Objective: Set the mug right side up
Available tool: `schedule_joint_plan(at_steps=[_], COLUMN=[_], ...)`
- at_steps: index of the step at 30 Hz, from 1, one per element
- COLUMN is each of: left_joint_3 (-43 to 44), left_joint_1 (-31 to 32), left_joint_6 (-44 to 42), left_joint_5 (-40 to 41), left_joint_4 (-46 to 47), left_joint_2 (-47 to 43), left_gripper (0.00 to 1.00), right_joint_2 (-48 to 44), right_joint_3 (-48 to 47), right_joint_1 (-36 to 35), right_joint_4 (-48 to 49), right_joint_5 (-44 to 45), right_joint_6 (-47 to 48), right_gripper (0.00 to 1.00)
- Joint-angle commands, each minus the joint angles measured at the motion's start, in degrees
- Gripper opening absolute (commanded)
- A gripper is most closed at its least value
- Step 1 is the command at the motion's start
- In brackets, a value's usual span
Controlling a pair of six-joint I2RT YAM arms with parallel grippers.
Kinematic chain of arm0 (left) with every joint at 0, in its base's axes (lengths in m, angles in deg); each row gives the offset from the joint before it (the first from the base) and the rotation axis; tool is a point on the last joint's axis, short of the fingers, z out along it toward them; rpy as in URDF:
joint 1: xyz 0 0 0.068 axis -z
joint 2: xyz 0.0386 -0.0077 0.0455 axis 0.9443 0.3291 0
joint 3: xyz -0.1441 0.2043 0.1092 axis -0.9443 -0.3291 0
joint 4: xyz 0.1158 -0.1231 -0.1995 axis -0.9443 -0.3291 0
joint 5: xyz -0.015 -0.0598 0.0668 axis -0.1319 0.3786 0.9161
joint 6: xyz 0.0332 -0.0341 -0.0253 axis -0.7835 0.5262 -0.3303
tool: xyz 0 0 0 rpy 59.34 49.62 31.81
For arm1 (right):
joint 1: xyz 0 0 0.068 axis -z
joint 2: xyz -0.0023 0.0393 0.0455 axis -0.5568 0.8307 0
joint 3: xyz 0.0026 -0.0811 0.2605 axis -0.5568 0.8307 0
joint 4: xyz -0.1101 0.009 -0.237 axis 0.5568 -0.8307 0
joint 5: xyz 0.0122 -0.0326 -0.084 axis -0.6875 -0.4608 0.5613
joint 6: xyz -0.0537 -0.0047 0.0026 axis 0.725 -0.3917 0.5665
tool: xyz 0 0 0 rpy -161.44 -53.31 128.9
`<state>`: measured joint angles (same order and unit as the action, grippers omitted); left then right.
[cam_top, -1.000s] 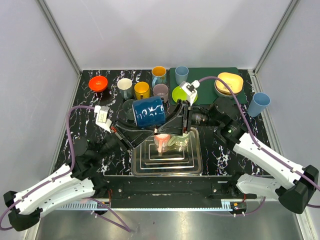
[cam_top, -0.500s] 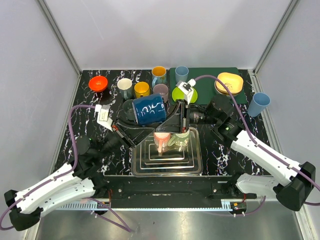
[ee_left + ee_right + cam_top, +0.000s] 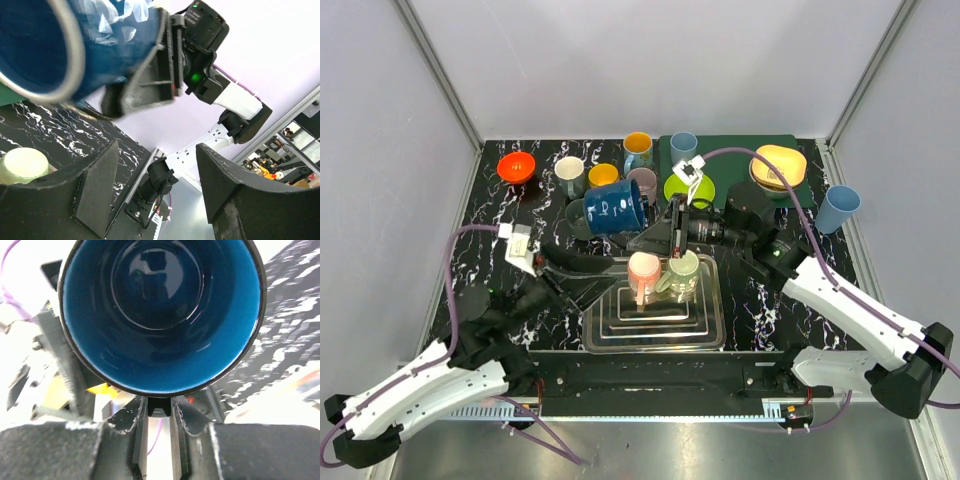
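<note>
The dark blue mug [image 3: 613, 208] is hanging on its side, so my right gripper should next tilt until its fingers point down, lower the mug onto the tabletop beyond the tray, and then let go of it.
The dark blue mug [image 3: 613, 208] hangs on its side in the air above the far edge of the tray. My right gripper [image 3: 658, 226] is shut on its handle; in the right wrist view the handle sits between the fingers [image 3: 141, 426] below the mug's [image 3: 160, 310] blue inside, with the right gripper [image 3: 159, 412] pinching it. My left gripper [image 3: 603, 275] stands open, below and left of the mug and apart from it. Through the left wrist view the mug [image 3: 50, 45] shows at top left, and nothing lies in the left gripper [image 3: 155, 185].
A metal tray [image 3: 710, 335] holds a pink mug [image 3: 642, 268] and a green mug [image 3: 682, 268]. Behind stand a white mug [image 3: 570, 172], a yellow mug [image 3: 603, 177], an orange mug [image 3: 638, 147], a red bowl [image 3: 517, 165], yellow plates [image 3: 779, 165] and a light blue cup [image 3: 838, 207].
My left gripper has opened, let go of the mug and drawn back toward the lower left. The right gripper closed on the handle and now carries the mug, shifted slightly up and left.
</note>
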<state>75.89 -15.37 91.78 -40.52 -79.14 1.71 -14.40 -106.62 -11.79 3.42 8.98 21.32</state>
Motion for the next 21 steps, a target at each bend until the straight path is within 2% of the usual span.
schedule_joint_plan(at_steps=[1,5,6,8,9,10,13,15,21], left_joint_3=[0.9,2.4,2.7,3.6,4.1,4.9,7.5,8.8,9.8], left_joint_1=[0.7,0.7,0.7,0.7,0.7,0.7,0.7,0.7,0.7], left_joint_6=[-4.2,-5.3,-5.2,-4.2,-3.2,-0.2,5.9,7.3,8.3], left_joint_5=[5.9,17.1,20.2,30.5,34.4,42.1,52.5,54.3,56.6], left_joint_4=[-4.0,-12.0,-16.6,-21.5,-28.1,-31.6,-43.8,-48.7,-52.2], left_joint_2=[-5.6,-9.2,-10.0,-12.0,-12.3,-12.8,-13.0,-13.2,-15.2], left_gripper=[0.68,0.70,0.70,0.71,0.71,0.71,0.72,0.72,0.71], right_joint_2=[-1.0,3.6,7.1,11.4,15.5,17.4,26.5,32.7,42.7], right_joint_3=[-7.5,-14.7,-16.7,-22.7,-24.1,-26.9,-33.7,-37.0,-40.9], right_joint_1=[1.1,1.0,1.0,0.8,0.5,0.5,-0.3,-0.9,-1.0], right_joint_4=[-8.3,-20.1,-22.6,-29.9,-31.1,-32.8,-36.7,-39.5,-40.2], right_joint_5=[16.1,27.7,30.7,39.0,41.6,45.1,48.7,49.6,51.1], right_joint_6=[8.9,16.1,17.5,21.8,23.0,24.0,26.7,27.1,26.5], right_gripper=[0.00,0.00,0.00,0.00,0.00,0.00,0.00,0.00,0.00])
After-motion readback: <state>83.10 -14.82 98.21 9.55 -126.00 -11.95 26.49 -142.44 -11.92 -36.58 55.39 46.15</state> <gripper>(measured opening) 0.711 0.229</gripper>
